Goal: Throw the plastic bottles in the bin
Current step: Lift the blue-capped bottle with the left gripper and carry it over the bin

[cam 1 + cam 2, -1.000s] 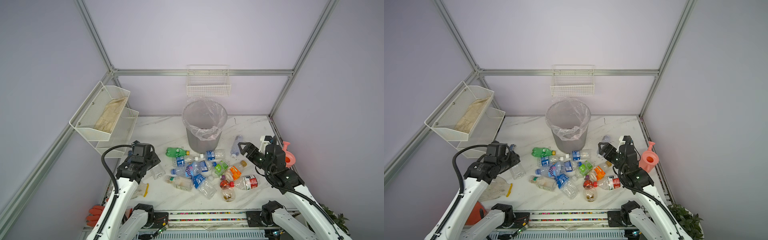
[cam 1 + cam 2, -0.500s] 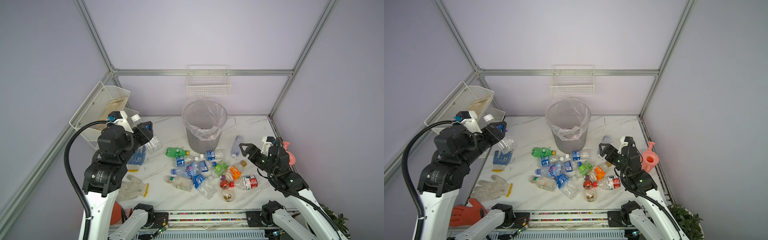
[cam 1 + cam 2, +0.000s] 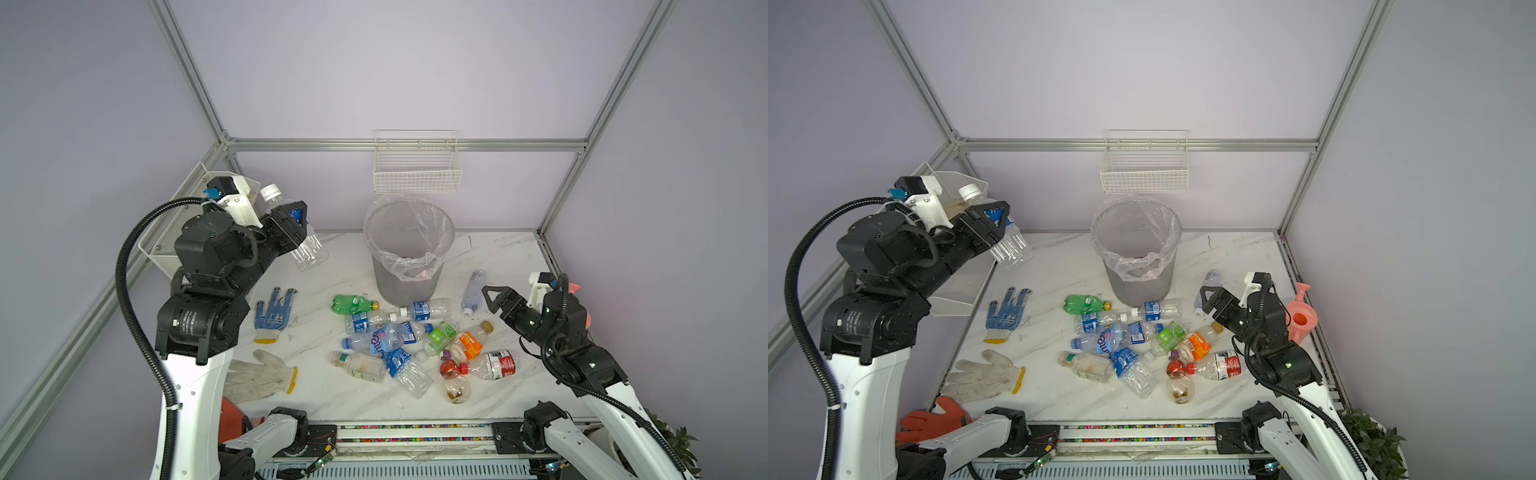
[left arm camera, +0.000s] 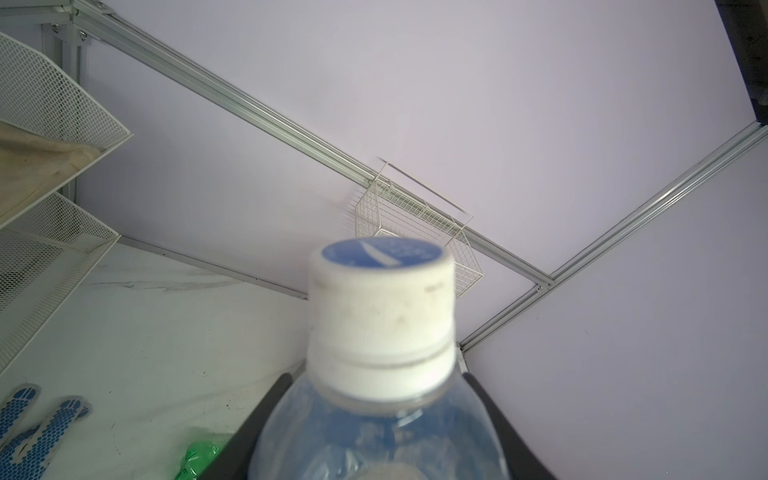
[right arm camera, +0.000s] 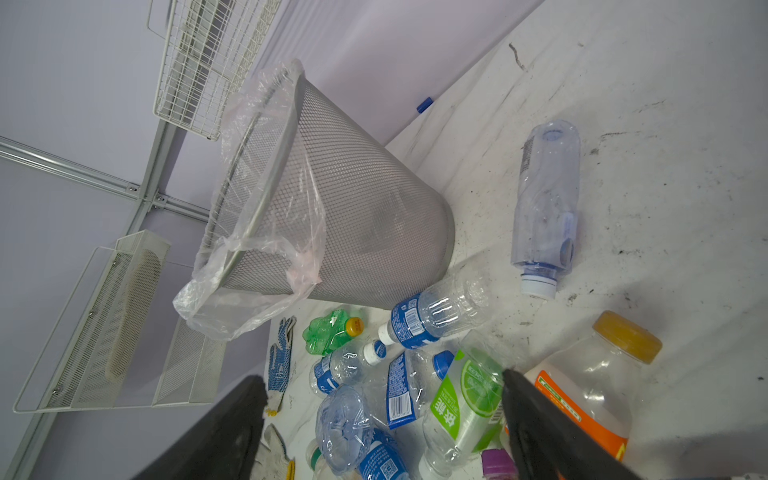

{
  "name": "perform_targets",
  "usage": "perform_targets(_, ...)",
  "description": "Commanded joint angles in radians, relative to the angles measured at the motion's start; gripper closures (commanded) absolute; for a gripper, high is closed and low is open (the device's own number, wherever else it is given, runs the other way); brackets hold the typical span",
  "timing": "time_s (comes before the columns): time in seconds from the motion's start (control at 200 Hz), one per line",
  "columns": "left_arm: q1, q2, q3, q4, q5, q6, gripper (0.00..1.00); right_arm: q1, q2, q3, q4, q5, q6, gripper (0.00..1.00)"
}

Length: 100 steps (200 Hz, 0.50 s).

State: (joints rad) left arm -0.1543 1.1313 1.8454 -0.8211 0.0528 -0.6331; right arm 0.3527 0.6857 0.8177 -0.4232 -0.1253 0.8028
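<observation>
The left gripper swings sideways over the bin's bag-lined opening [image 3: 409, 230] next and releases the clear bottle there, since the bin stands off to that gripper's side.
My left gripper [image 3: 297, 226] is raised left of the bin [image 3: 407, 286] and shut on a clear bottle [image 3: 308, 251] with a white cap, which hangs tilted, base down. The left wrist view shows that bottle [image 4: 382, 307] between both black fingers [image 4: 274, 399]. The bin [image 3: 1138, 282] is grey mesh lined with a clear bag. In front of it lies a pile of plastic bottles [image 3: 399, 336], with a green one [image 3: 353, 303] at its left. My right gripper [image 3: 494, 297] hovers open and empty at the pile's right, near a lone clear bottle [image 3: 473, 291].
A blue-dotted glove [image 3: 276, 311] and a white glove [image 3: 257, 376] lie left of the pile, and an orange glove [image 3: 934, 417] lies at the front edge. A pink watering can [image 3: 1302, 318] stands behind my right arm. White mesh shelves [image 3: 955, 291] are on the left, a wire basket [image 3: 415, 174] on the back wall.
My left gripper has lifted the clear bottle off the table's left side, up and back towards the bin. My right gripper has shifted only slightly and stays open.
</observation>
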Motion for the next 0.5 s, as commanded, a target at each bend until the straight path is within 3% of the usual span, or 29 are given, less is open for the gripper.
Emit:
perform_targets(0.0,-0.013,0.013,0.103,0.059,0.029,0.024,0.61,0.005,-0.014,0.036,-0.051,0.024,-0.003,0.09)
perform_targets(0.225,-0.057,0.057,0.125,0.105,0.005,0.019,0.61,0.004,-0.01,0.031,-0.045,0.028,-0.006,0.09)
perform_targets(0.495,-0.191,0.149,0.195,0.117,-0.107,0.078,0.6,0.005,-0.006,0.024,-0.038,0.015,-0.007,0.09)
